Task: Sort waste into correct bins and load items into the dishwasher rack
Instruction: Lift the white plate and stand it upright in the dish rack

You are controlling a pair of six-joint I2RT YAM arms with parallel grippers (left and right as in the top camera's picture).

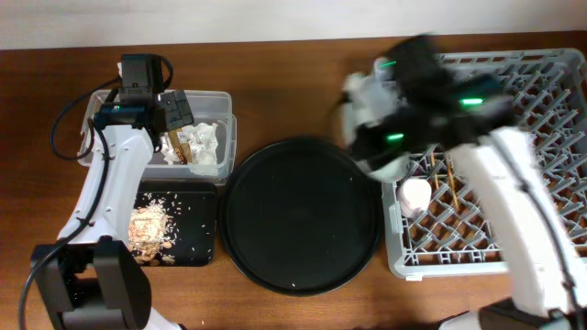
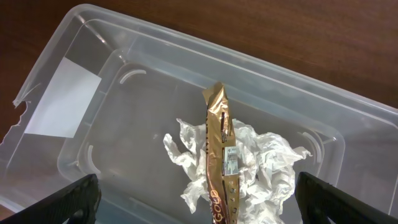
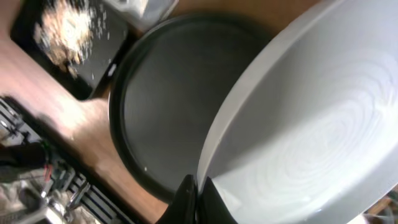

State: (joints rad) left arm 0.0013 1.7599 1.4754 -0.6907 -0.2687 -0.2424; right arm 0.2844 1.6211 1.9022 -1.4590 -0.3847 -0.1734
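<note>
I need to move my right gripper to the right in the overhead view next and down into the rack [image 1: 550, 73] by the chopsticks [image 1: 451, 183], since the pink cup takes the tray-side edge.
My right gripper [image 3: 199, 194] is shut on the rim of the pale round plate [image 3: 311, 124], which hangs tilted above the large round black tray [image 3: 168, 93]. From overhead the plate [image 1: 359, 101] is a blur beside the dishwasher rack [image 1: 550, 73]. A pink cup [image 1: 415, 192] and chopsticks [image 1: 451, 183] lie in the rack. My left gripper [image 2: 198, 190] hangs open over the clear tub [image 2: 93, 37], its fingers [image 2: 62, 202] wide apart. A brown-gold wrapper [image 2: 221, 155] lies on crumpled napkins [image 2: 267, 162] in the tub. Food scraps [image 1: 147, 225] sit in the shallow black tray [image 1: 188, 197].
The large round black tray [image 1: 303, 215] fills the table's middle, between the shallow tray and the rack. The clear tub [image 1: 206, 101] carries a white label [image 2: 62, 99] on one end. A black cable [image 1: 60, 124] loops left of the left arm.
</note>
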